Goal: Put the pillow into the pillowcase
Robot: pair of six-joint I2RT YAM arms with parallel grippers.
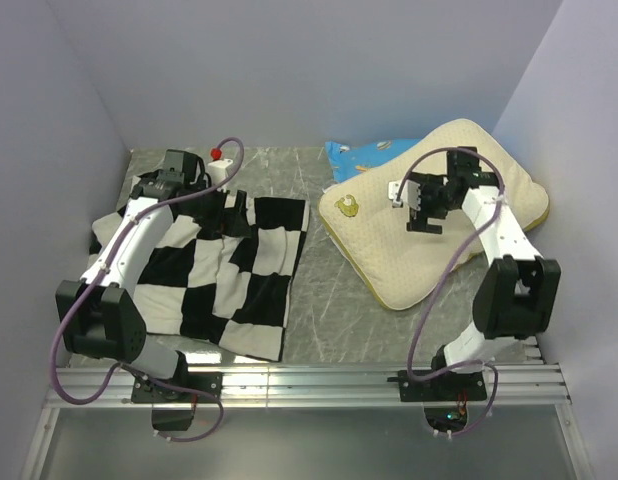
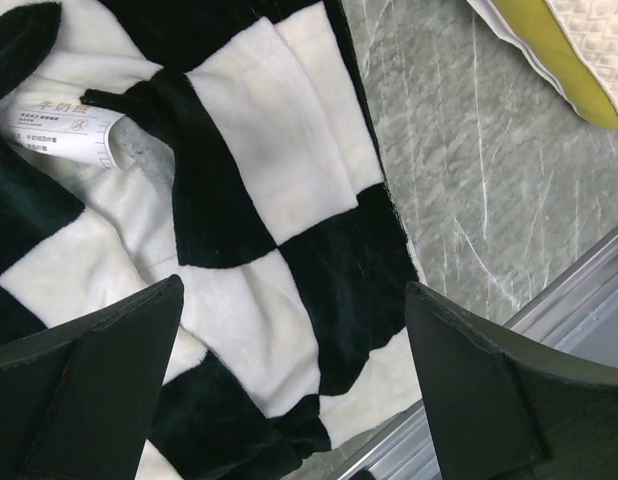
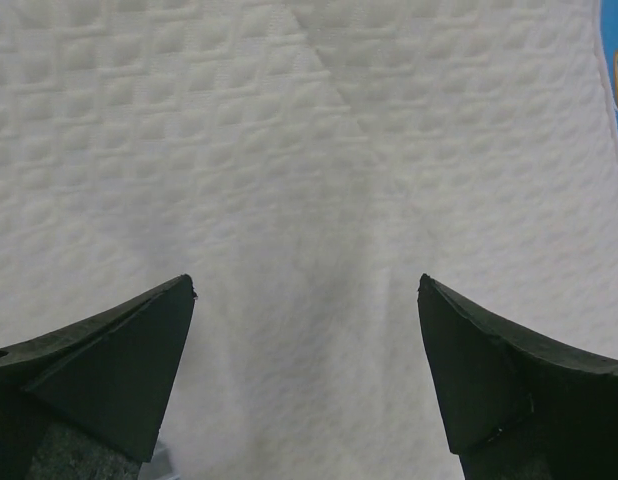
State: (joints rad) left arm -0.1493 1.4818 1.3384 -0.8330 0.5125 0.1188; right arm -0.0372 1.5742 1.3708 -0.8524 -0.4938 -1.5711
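My right gripper will next go down with its fingers spread onto the middle of the cream pillow and close, because the pillow's quilted cover is already right below its fingers.
The black and white checkerboard pillowcase (image 1: pixel 234 280) lies flat on the left half of the table, rumpled near its far end. My left gripper (image 1: pixel 232 215) hangs open over that far part; in the left wrist view the pillowcase (image 2: pixel 279 200) with its white care label (image 2: pixel 74 130) fills the frame between the spread fingers of the left gripper (image 2: pixel 294 290). The cream pillow (image 1: pixel 389 250) with a small yellow emblem (image 1: pixel 346 207) rests at the right. My right gripper (image 1: pixel 424 212) is open above its middle, and the dotted pillow (image 3: pixel 309 150) lies under the right gripper (image 3: pixel 307 285).
A blue cartoon-print pillow (image 1: pixel 361 155) lies behind the cream one at the back. The small red and white object (image 1: pixel 218 158) at the back left is part of my left arm's wrist. Grey walls close in on the left, back and right. An aluminium rail (image 1: pixel 309 380) runs along the near edge.
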